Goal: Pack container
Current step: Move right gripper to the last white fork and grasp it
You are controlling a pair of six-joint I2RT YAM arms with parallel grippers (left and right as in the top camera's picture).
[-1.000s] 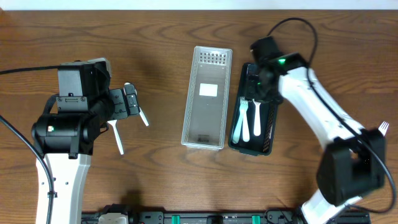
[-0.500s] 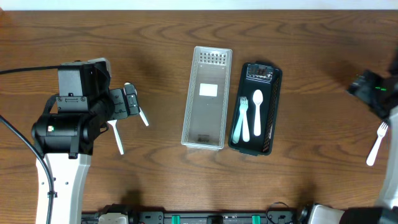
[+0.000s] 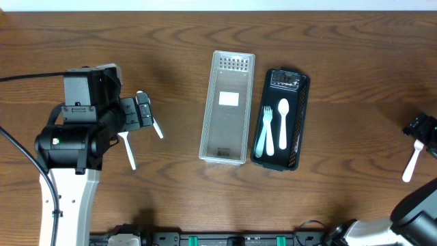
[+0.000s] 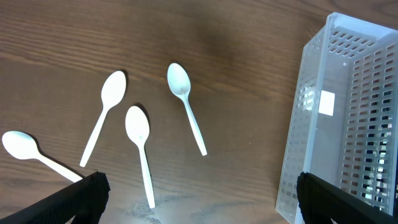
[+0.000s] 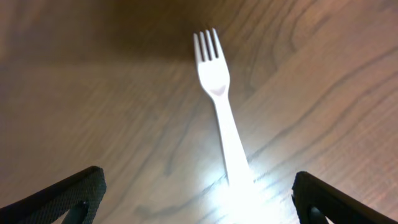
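Note:
The robot's right gripper will move down onto the loose white fork, onto its narrow neck behind the tined head (image 3: 416,149) (image 5: 219,99), and close, because the fork lies flat on the table below the open fingers.
A clear slotted container (image 3: 227,108) stands at mid-table, empty. Beside it on the right, a black container (image 3: 298,123) holds two white forks (image 3: 263,131) and a white spoon (image 3: 283,126). My left gripper (image 3: 142,111) is open above several loose white spoons (image 3: 130,152). In the left wrist view the spoons (image 4: 140,143) lie ahead of my open left gripper (image 4: 199,205), with the clear container (image 4: 348,124) to the right. My right gripper (image 3: 420,128) is at the table's far right edge, open over a loose white fork (image 3: 412,161). In the right wrist view that fork (image 5: 221,112) lies flat between the open fingers of my right gripper (image 5: 199,208).
The wooden table (image 3: 341,55) carries nothing else. The two containers stand side by side lengthwise. The left arm's body (image 3: 72,143) covers part of the left side. The loose fork lies close to the right edge of the view.
My right arm has swung from above the black container to the far right edge, over the loose fork. The left arm and the spoons have not moved.

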